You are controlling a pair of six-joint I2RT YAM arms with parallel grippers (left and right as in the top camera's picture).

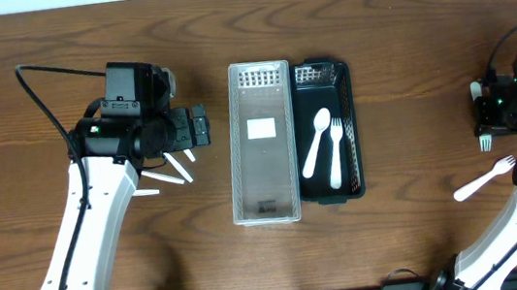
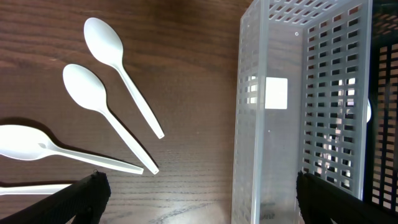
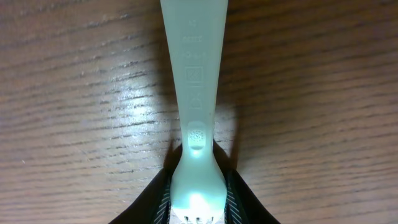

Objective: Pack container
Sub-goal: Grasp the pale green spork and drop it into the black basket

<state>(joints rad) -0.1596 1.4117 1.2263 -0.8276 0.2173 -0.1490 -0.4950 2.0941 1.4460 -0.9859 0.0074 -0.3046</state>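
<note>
I will next lift my right gripper over the black container (image 1: 310,112), which is to its left in the overhead view, and lower it to let go of the fork where cutlery is already lying.
A clear perforated container (image 1: 267,198) and a black one (image 1: 348,125) stand side by side mid-table; the black one holds a white spoon (image 1: 316,144) and a fork (image 1: 336,146). My left gripper (image 1: 198,127) is open and empty, just left of the clear container (image 2: 298,112), with its jaws (image 2: 199,199) spread wide. White spoons (image 1: 175,169) lie beside it; they also show in the left wrist view (image 2: 112,59). My right gripper (image 1: 484,124) is shut on a pale green spork (image 3: 196,93), low over the table at the far right.
Another white fork (image 1: 485,181) lies on the table in front of the right gripper. The wooden table (image 1: 424,224) stretches between the containers and the right arm.
</note>
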